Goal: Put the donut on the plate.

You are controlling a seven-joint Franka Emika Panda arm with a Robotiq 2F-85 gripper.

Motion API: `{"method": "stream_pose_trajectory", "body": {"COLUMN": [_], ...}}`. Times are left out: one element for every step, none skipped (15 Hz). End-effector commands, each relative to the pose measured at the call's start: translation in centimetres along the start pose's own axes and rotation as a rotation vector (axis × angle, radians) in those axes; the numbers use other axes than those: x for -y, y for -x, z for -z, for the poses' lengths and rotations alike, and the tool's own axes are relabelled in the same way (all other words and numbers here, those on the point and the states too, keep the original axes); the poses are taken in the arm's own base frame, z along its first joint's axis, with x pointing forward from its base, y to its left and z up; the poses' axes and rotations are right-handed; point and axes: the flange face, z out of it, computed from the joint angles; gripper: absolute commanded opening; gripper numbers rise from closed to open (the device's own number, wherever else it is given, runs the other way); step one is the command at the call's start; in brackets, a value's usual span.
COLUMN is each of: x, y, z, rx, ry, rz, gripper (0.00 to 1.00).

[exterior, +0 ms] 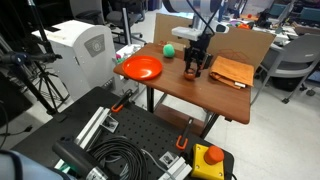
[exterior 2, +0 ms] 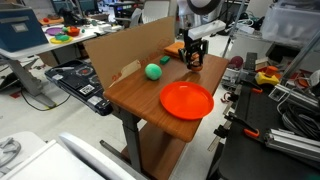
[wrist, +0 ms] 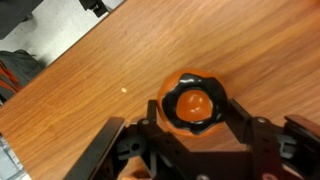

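I will lift the donut in my gripper next. Then I will lower it over the middle of the orange-red plate.
The donut [wrist: 192, 100], a small ring with dark brown icing on an orange body, is held above the wooden table in the wrist view. My gripper [wrist: 193, 120] is raised a little above the table with a finger pressed against each side of the donut, shut on it. In both exterior views the gripper [exterior: 194, 68] [exterior 2: 193, 58] stands low over the table's middle, and the donut shows between and below the fingertips. The orange-red plate [exterior: 125, 68] [exterior 2: 166, 98] sits apart from the gripper, near a table corner, and is empty.
A green ball [exterior: 169, 49] [exterior 2: 153, 71] lies between the plate and the gripper. A flat orange cloth [exterior: 232, 72] lies beside the gripper. A cardboard wall [exterior: 250, 45] [exterior 2: 120, 50] lines the table's back edge. Equipment surrounds the table.
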Motion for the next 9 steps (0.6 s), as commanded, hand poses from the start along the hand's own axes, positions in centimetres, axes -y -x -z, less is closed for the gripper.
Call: {"method": "stream_pose_trajectory", "body": {"x": [1.6, 2.6, 3.7, 4.9, 5.8, 7.0, 8.1, 9.1, 10.2], "y": [7.8, 10.0, 12.3, 14.3, 15.7, 16.8, 17.6, 18.2, 18.6], "z": [3.4, 4.0, 4.5, 4.7, 4.9, 5.0, 5.0, 4.9, 4.9], "rx": [-0.024, -0.024, -0.027, -0.016, -0.008, -0.003, 0.001, 0.001, -0.006], "ry": [-0.066, -0.075, -0.082, -0.081, -0.082, -0.084, -0.082, -0.08, -0.077], "rz": [0.187, 0.24, 0.283, 0.312, 0.332, 0.348, 0.359, 0.37, 0.383], "gripper": [0.45, 0.45, 0.45, 0.45, 0.45, 0.45, 0.45, 0.45, 0.45]}}
